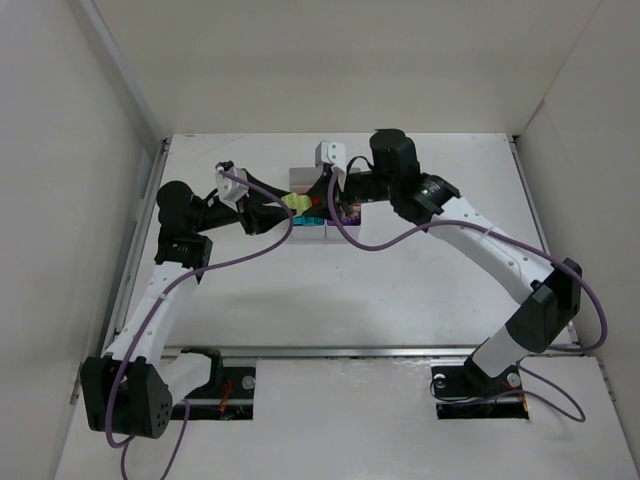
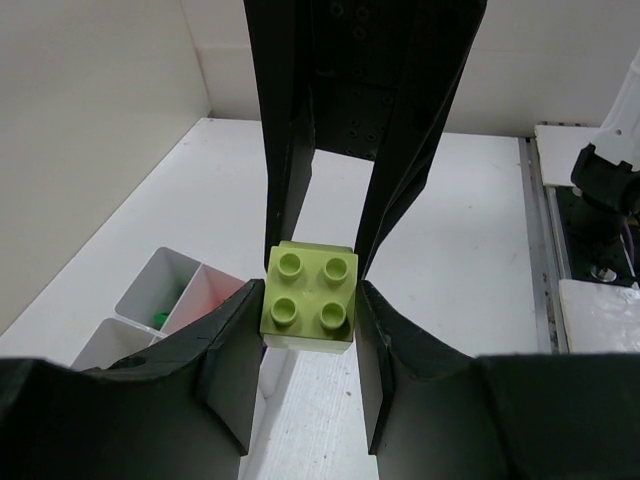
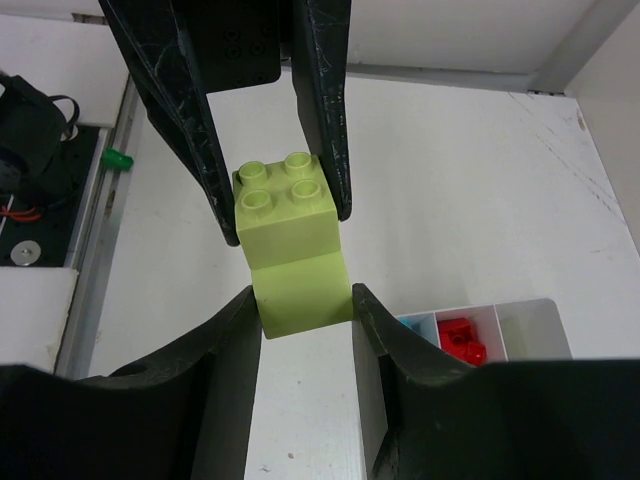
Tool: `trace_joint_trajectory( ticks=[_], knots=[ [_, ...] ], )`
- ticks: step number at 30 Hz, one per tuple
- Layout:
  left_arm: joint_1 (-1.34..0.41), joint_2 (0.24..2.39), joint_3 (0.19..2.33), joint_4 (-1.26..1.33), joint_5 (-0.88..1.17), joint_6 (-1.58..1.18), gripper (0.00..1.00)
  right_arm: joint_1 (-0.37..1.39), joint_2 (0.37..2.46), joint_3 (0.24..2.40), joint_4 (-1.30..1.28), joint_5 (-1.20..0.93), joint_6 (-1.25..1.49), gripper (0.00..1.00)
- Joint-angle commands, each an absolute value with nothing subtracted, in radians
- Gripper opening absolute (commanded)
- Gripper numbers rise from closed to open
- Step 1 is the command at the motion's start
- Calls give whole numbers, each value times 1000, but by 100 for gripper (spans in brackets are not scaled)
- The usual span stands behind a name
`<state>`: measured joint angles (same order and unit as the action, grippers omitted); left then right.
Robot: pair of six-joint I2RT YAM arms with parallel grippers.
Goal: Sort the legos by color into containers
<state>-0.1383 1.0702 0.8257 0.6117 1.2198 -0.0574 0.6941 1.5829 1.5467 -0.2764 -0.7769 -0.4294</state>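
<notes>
The right gripper pulls its own lego free next, tilts downward and lowers outward over the container's section past the red legos.
Two yellow-green legos are stacked together and hang above the table between both grippers. My left gripper point(image 2: 310, 305) is shut on the studded yellow-green lego point(image 2: 310, 298), its fingers pressed against both sides. My right gripper point(image 3: 302, 300) is shut on the plain lower yellow-green lego point(image 3: 300, 292); the studded one point(image 3: 285, 205) sits above it between the left fingers point(image 3: 215, 190). From above, the yellow-green pair point(image 1: 296, 203) is over the white containers point(image 1: 300, 178). Red legos point(image 3: 462, 338) and a teal one point(image 3: 415, 325) lie in separate compartments, and a green one point(image 2: 159, 318) in another.
The containers' walls point(image 2: 165, 285) stand just below and right of the left gripper. White enclosure walls close in the table on the left, back and right. A metal rail point(image 1: 380, 351) runs along the near edge by the arm bases.
</notes>
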Motion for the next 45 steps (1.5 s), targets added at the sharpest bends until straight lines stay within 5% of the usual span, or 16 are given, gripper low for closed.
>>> trace_joint_trajectory(
  ticks=[1,8,16,25,36,39,41,42,45],
  knots=[
    [-143,1063,844,647,1206,-74,0,707,1575,1540,-236,-741,-426,9],
    [-143,1043,864,647,1077,-74,0,707,1795,1681,-451,-522,-359,3],
    [-123,1014,850,693,928,-80,0,689,1858,1680,-322,-350,-105,2],
    [-114,962,764,582,592,0,0,638,2043,1945,-429,-108,181,0],
    [-114,943,726,561,571,40,0,620,2229,2181,-549,-81,192,1],
    [-114,943,726,561,571,40,0,611,2247,2194,-549,-81,192,21],
    [-114,953,726,561,571,49,0,611,2247,2194,-525,-127,192,41],
    [-114,953,726,561,580,49,0,611,2247,2194,-525,-146,192,60],
    [-114,953,726,561,613,61,0,611,2209,2174,-477,-207,192,86]
  ],
)
